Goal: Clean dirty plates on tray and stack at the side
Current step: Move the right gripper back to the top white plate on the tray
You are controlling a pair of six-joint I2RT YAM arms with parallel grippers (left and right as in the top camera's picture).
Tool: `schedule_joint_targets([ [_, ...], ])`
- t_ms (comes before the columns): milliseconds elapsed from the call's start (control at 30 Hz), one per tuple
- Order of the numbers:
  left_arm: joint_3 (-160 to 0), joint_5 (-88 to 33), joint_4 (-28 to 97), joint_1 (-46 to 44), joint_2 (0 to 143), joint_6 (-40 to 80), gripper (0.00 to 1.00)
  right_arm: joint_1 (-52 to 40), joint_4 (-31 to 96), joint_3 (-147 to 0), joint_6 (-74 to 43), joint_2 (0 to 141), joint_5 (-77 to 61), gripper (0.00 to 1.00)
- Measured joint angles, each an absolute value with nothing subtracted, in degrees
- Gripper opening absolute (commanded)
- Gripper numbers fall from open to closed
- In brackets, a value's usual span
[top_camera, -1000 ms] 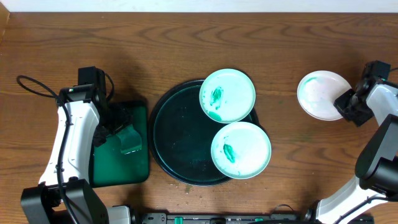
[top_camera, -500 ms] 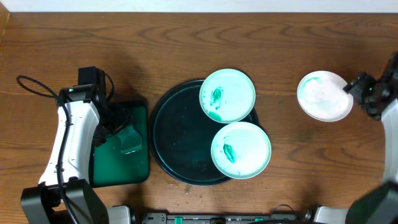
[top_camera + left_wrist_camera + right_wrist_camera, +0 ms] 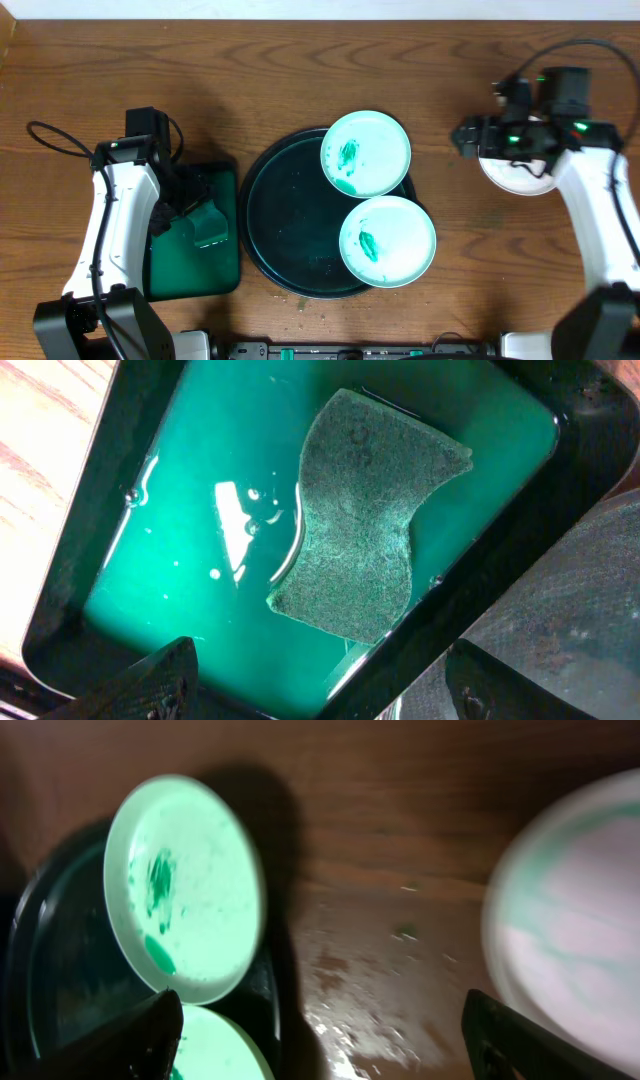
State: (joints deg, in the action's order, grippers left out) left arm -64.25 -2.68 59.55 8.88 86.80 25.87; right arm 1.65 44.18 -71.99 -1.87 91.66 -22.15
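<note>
The upper dirty plate's rim past the tray's edge comes next, so my right gripper goes down and to the left in the overhead view to reach it.
Two dirty plates (image 3: 366, 153) (image 3: 388, 240) with green smears lie on the right side of the round dark tray (image 3: 285, 215). A third plate (image 3: 522, 172), whiter with faint green streaks, rests on the bare table at the right. My right gripper (image 3: 467, 137) hovers over that plate's left edge, pointing toward the tray, open and empty. In the right wrist view the upper dirty plate (image 3: 185, 885) is at the left and the third plate (image 3: 580, 930) at the right, with the right gripper (image 3: 325, 1050) open over wet wood. My left gripper (image 3: 320, 685) is open above a sponge (image 3: 370, 530).
The sponge lies in green liquid in a small rectangular black tray (image 3: 190, 270) left of the round tray. A wet patch (image 3: 400, 980) marks the wood between the tray and the third plate. A black cable (image 3: 55, 140) loops at the far left.
My right gripper opened and let go of the third plate on the table. The right arm then swung from the plate's right side to above it, pointing left. The left arm stayed still.
</note>
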Motion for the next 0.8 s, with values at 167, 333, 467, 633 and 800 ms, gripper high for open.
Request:
schedule_joint_targets([
  [167, -64.25, -2.68, 59.57, 8.88, 86.8, 25.87, 0.8, -3.44, 38.61, -71.59, -0.1, 99.44, -23.31, 0.87],
  [333, -64.25, -2.68, 59.59, 8.88, 86.8, 25.87, 0.8, -7.2, 34.22, -71.5, 0.73, 104.75, -23.92, 0.84],
  [467, -64.25, -2.68, 59.57, 8.88, 86.8, 25.87, 0.8, -8.69, 31.81, -71.5, 0.82, 107.68, -24.1, 0.72],
  [633, -64.25, -2.68, 59.57, 8.88, 86.8, 25.87, 0.8, -9.02, 29.56, -71.48, 0.67, 109.84, -24.45, 0.65],
  [800, -64.25, -2.68, 59.57, 8.88, 86.8, 25.87, 0.8, -9.47, 27.51, -71.48, 0.49, 110.8, -24.53, 0.6],
])
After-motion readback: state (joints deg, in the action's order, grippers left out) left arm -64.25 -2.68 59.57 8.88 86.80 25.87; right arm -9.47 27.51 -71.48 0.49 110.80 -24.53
